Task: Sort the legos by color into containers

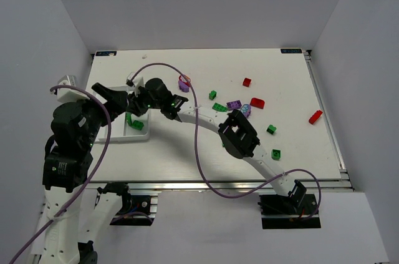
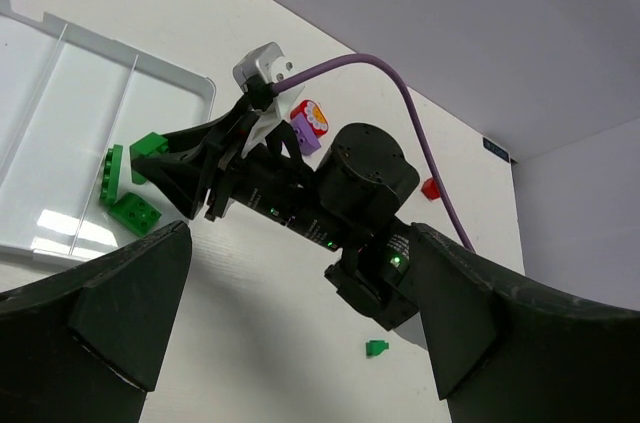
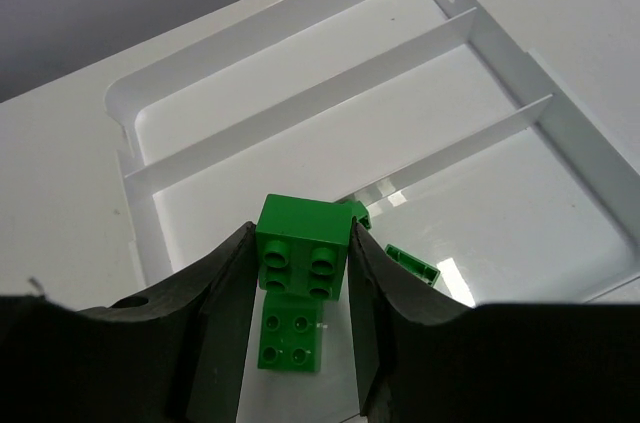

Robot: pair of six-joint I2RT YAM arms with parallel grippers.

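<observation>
The right gripper lowers the held lego a little toward the green brick [image 3: 290, 338] in the tray's end section next, as the pieces [image 3: 412, 265] there match its green.
My right gripper [image 3: 300, 238] is shut on a green lego [image 3: 300, 255] and holds it over an end compartment of the white tray [image 3: 300, 93]. A green brick [image 3: 290, 338] and two more green pieces [image 3: 412, 265] lie in that compartment below it. In the top view the right gripper [image 1: 129, 113] reaches across to the tray [image 1: 121, 137] at the left. The left wrist view shows the held green lego [image 2: 150, 146] over the tray [image 2: 60, 93]. My left gripper [image 2: 300, 343] is open and empty, hovering beside the tray [image 1: 112, 103].
Loose legos lie right of the middle: red [image 1: 247, 82], [image 1: 257, 103], [image 1: 315, 117]; green [image 1: 212, 94], [image 1: 271, 129], [image 1: 275, 154]; purple [image 1: 234, 105]. A rounded purple piece with red and white parts [image 1: 184, 83] sits behind the right wrist. A purple cable [image 1: 196, 133] loops over the table.
</observation>
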